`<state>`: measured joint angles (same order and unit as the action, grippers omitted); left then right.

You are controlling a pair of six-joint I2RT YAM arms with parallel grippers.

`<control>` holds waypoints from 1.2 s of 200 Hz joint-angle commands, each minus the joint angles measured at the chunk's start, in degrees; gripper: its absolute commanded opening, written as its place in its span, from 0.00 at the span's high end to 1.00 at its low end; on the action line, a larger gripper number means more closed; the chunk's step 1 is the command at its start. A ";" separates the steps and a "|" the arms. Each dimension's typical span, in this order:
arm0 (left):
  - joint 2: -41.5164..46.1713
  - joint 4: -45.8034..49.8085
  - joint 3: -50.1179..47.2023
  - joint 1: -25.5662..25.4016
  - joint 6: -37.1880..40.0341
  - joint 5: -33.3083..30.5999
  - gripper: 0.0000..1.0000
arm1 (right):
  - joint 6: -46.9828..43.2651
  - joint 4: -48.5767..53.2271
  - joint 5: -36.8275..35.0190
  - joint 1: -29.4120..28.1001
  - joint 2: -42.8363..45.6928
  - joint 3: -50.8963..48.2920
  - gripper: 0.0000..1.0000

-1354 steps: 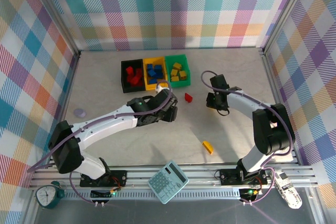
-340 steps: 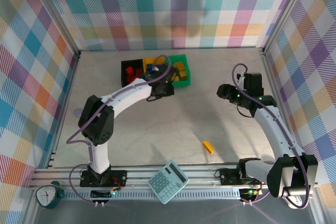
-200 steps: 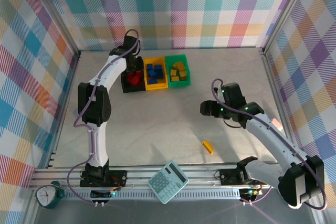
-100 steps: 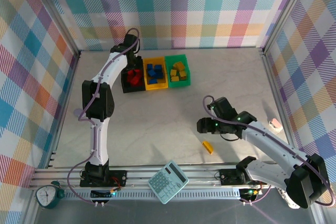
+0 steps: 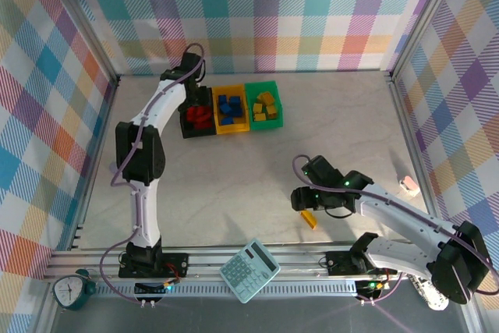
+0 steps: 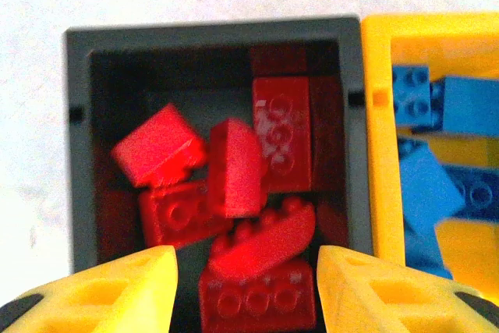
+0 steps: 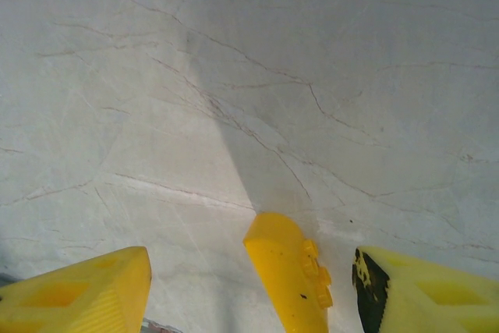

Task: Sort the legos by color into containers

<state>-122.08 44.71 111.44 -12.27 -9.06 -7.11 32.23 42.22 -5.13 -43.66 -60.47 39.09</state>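
Note:
My right gripper is going to move back next and lower its open fingers around the yellow curved lego's middle [image 5: 309, 219] [image 7: 296, 289], because the lego is below it and closer to my base.
My left gripper [image 6: 245, 271] hangs open over the black container [image 6: 210, 30]. Several red legos lie in that container, and a curved one [image 6: 261, 239] sits below the gap, touching neither finger. To its right stands the yellow container [image 6: 378, 154] with blue legos [image 6: 421, 193]. In the top view the black [image 5: 187, 129], yellow [image 5: 232, 129] and green [image 5: 265, 125] containers sit in a row at the back, and the green one holds yellow legos [image 5: 265, 107]. My right gripper [image 7: 251, 263] is open low over the table. It straddles a lone yellow lego [image 7: 288, 278] without touching it.
A teal calculator [image 5: 249, 271] lies on the near rail. A small purple object [image 5: 118, 168] rests at the table's left edge and a small pink-white one [image 5: 408, 185] at its right edge. A clock [image 5: 72, 289] stands at the near left. Checked walls enclose the table.
The left gripper has opened above the black container, and the red lego now lies in the bin. The right arm has swung nearer and leftward, over the yellow lego.

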 commanded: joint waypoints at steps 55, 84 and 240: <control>25.89 -6.87 -22.43 -0.35 -8.22 4.78 0.48 | 10.07 4.99 -6.59 -6.47 -2.99 -3.00 0.33; 32.43 -7.97 -28.36 -1.90 -9.77 5.44 0.43 | 10.30 3.58 -5.83 -7.22 -3.96 -4.32 0.34; 57.50 -9.24 -51.22 -24.71 -20.62 -9.67 0.36 | 4.28 -3.95 -7.38 -7.37 -12.38 0.37 0.81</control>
<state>-67.00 34.79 61.36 -35.64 -28.77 -14.11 39.79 39.46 -10.46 -50.72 -70.96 35.55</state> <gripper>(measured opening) 0.639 0.242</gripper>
